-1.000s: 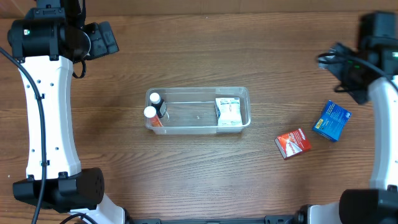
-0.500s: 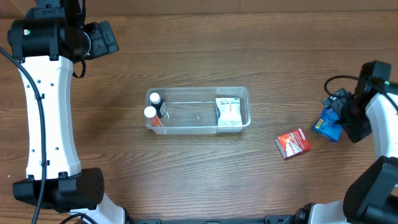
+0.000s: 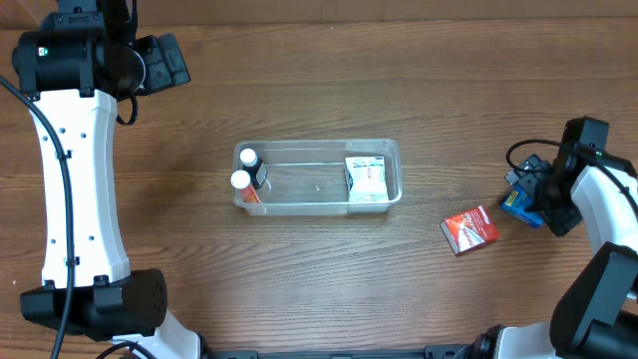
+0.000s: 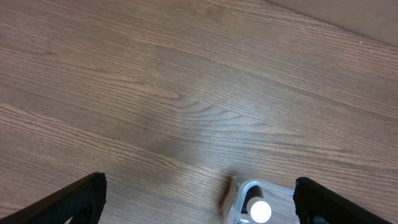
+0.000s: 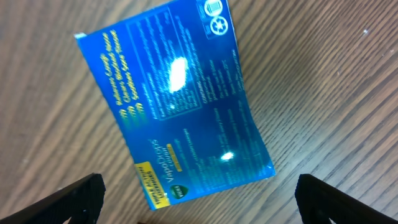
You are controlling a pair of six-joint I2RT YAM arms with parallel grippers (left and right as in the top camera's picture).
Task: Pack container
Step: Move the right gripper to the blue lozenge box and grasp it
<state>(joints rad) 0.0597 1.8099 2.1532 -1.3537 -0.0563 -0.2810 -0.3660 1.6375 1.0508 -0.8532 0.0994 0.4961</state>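
The blue box lies below the robot's right gripper, skewed to its open fingers, so the right gripper next needs to turn slightly and come down around the box's middle (image 3: 521,205) (image 5: 186,118).
The clear plastic container (image 3: 317,196) sits mid-table; its corner shows in the left wrist view (image 4: 239,190). It holds two white-capped bottles (image 3: 244,170) at its left end and a white box (image 3: 366,179) at its right end. One bottle cap shows in the left wrist view (image 4: 260,211). A blue box (image 3: 517,203) lies on the table at the right, filling the right wrist view (image 5: 177,106). My right gripper (image 5: 196,208) is open just above it, fingers either side. A red box (image 3: 469,229) lies between. My left gripper (image 4: 196,205) is open, high at the far left.
The left arm's white link (image 3: 75,170) runs down the left side of the table. The right arm (image 3: 598,199) hangs over the right edge with its cable near the blue box.
My right arm has swung down from the far right corner onto the blue box. The left arm, the container and the boxes have not moved.
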